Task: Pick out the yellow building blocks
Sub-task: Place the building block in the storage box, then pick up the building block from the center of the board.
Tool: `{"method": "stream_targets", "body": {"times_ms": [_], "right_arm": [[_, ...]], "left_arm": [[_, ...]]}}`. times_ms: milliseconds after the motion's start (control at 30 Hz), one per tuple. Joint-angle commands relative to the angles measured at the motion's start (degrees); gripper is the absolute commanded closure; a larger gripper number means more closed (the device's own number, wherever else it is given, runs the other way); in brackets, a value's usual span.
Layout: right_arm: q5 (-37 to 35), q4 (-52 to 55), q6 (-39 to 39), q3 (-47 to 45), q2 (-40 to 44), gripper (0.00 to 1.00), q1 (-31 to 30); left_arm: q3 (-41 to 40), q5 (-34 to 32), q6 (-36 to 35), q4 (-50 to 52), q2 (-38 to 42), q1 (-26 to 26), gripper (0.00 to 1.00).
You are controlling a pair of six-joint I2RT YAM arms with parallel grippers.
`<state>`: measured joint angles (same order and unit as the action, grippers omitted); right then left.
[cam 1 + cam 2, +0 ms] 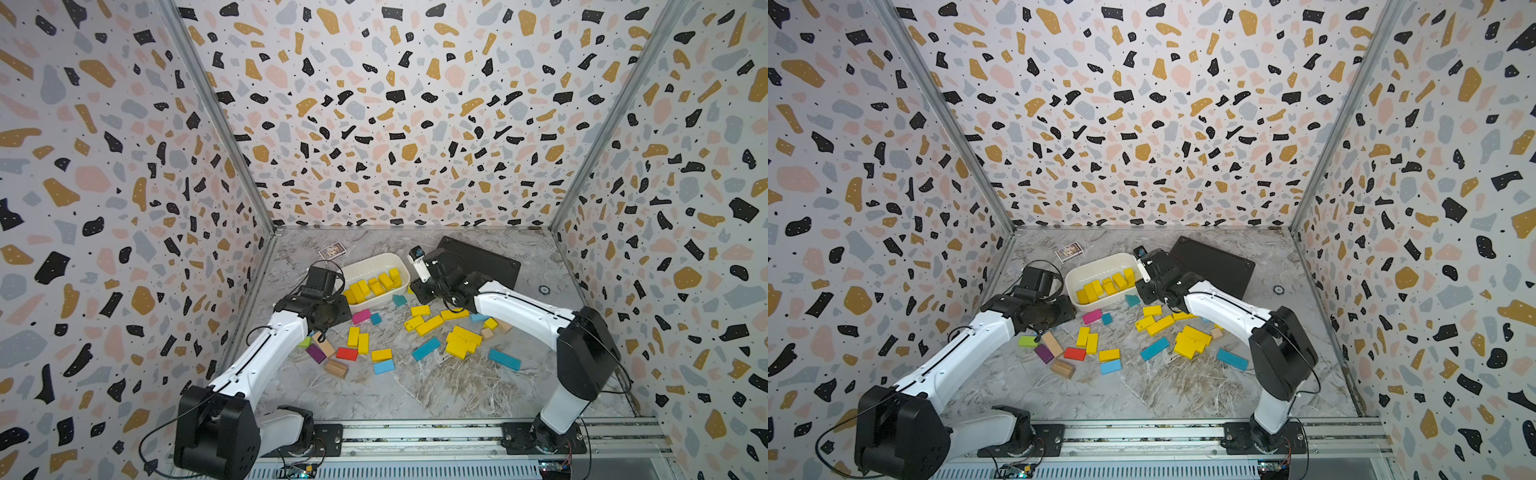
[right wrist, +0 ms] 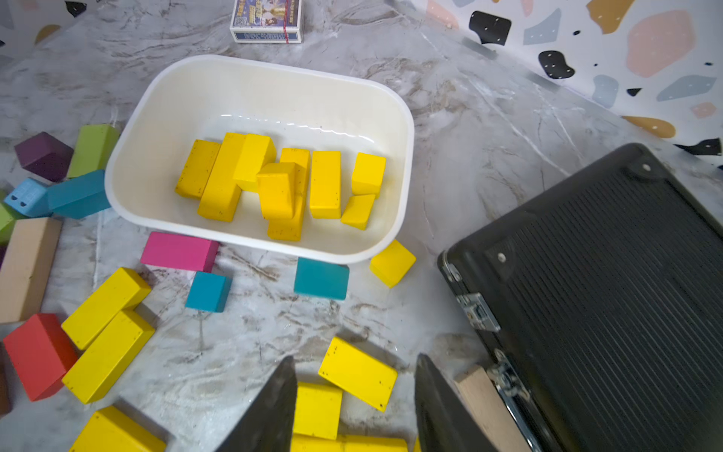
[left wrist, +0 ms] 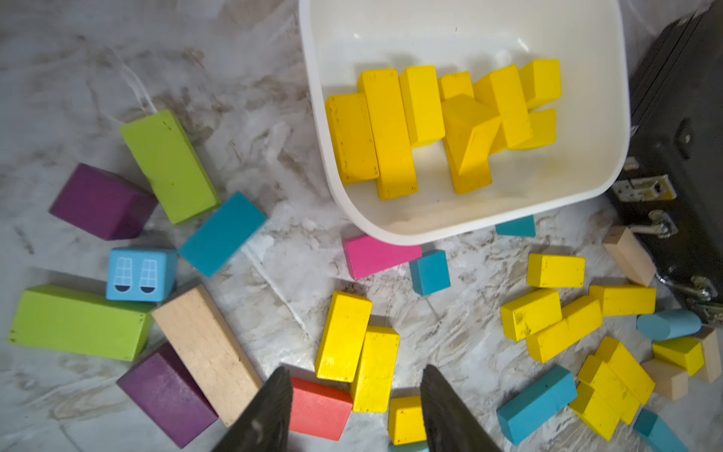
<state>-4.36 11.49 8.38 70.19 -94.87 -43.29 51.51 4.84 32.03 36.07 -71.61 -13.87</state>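
Note:
I will next move my left gripper down onto the far end of the pair's yellow block nearer the bin and close, because that end is below my open fingers.
Several yellow building blocks lie in the white bin, which is also in the left wrist view and the right wrist view. More yellow blocks are loose on the marble table: a pair in the middle and a pile to the right. My left gripper hangs open above the pair and a short yellow block, holding nothing. My right gripper is open above a flat yellow block and a square one. One yellow cube rests against the bin's outside.
A black case lies behind the right arm, close to its gripper. A small card box sits at the back. Red, pink, teal, purple, green and tan blocks are scattered among the yellow ones.

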Motion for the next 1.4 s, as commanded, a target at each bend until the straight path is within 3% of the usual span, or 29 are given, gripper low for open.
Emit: {"method": "stream_targets", "body": {"times_ms": [0, 167, 400, 633, 800, 1067, 1367], "right_arm": [[-1.54, -4.39, 2.15, -6.42, 4.01, 0.50, 0.05], [-3.86, -3.75, 2.67, -9.78, 6.94, 0.51, 0.07], [-6.05, -5.11, 4.35, -11.84, 8.65, 0.52, 0.05], [-5.88, -4.98, 4.27, -12.01, 8.82, 0.52, 0.05], [-5.56, -5.15, 4.19, -11.97, 8.85, 0.52, 0.05], [-5.57, -4.02, 4.24, -11.74, 8.64, 0.53, 0.05], [-4.96, -4.41, 5.04, -11.66, 8.05, 0.54, 0.03]], "left_arm": [[0.80, 4.28, -4.62, 1.14, -2.55, -0.68, 0.45], [3.52, 5.19, -7.50, 4.84, -9.30, -1.50, 0.51], [3.56, 2.37, -9.93, 4.46, -14.01, -3.05, 0.50], [3.50, 2.84, -8.85, -0.57, -18.21, -3.88, 0.47], [4.74, -0.75, -7.62, -2.17, -21.47, -4.79, 0.48], [3.89, -4.56, -6.08, -4.13, -24.01, -5.46, 0.50], [1.29, -7.39, -5.62, -3.74, -22.65, -5.45, 0.61]]}}
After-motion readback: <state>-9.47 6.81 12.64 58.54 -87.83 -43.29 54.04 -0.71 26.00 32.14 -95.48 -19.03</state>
